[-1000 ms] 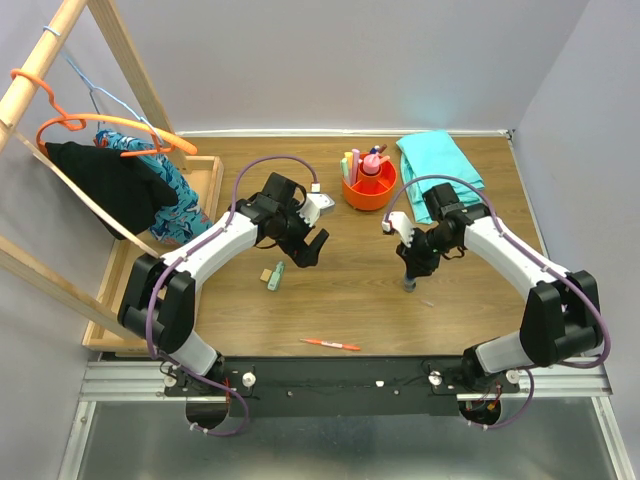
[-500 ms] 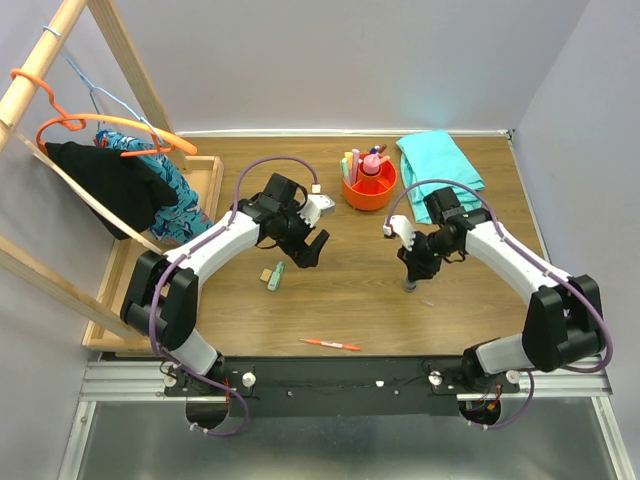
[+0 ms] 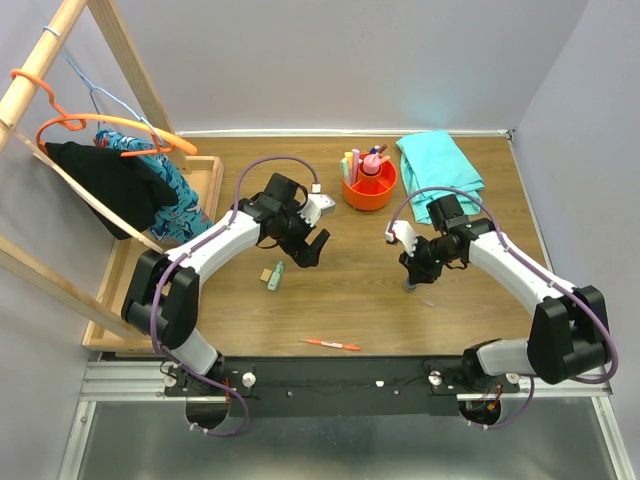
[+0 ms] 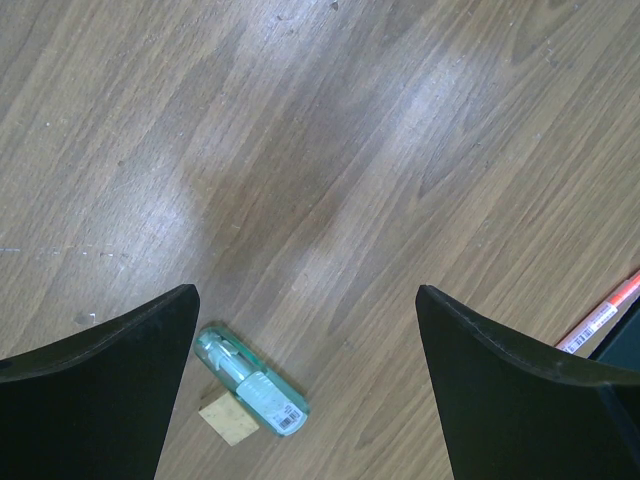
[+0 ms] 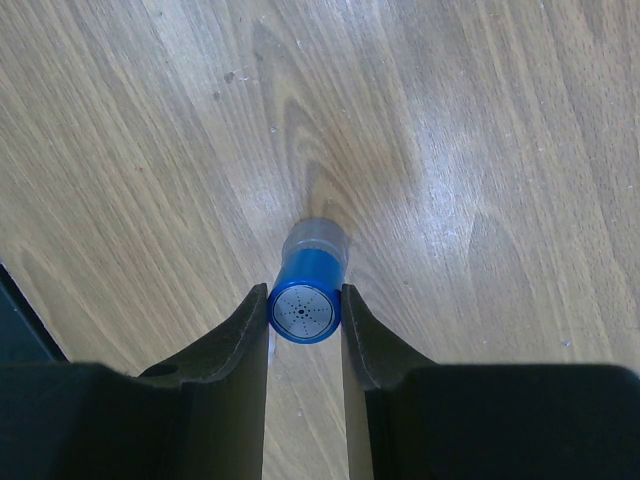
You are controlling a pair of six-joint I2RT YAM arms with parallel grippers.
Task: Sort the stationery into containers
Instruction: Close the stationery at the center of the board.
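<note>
The opposite side is crowded with highlighters, so the robot's right gripper should next lift the blue glue stick outward over the orange tub's open side by the pink glue bottle (image 3: 372, 163) and release it there.
My right gripper (image 5: 305, 312) is shut on the blue glue stick, which stands upright on the table (image 3: 410, 283). My left gripper (image 4: 305, 320) is open and empty above the wood, right of a pale green highlighter (image 4: 252, 380) and a tan eraser (image 4: 228, 419); both also show in the top view, the highlighter (image 3: 274, 276) and the eraser (image 3: 262, 273). A red pen (image 3: 332, 344) lies near the front edge. The orange tub (image 3: 368, 187) at the back holds highlighters and a pink glue bottle (image 3: 372, 163).
A teal cloth (image 3: 435, 170) lies at the back right beside the tub. A wooden tray (image 3: 205, 175) with clothes and a wooden hanger rack (image 3: 55, 45) stand at the left.
My right gripper has shifted slightly right and toward the front with the blue glue stick between its fingers. The left arm has barely moved.
</note>
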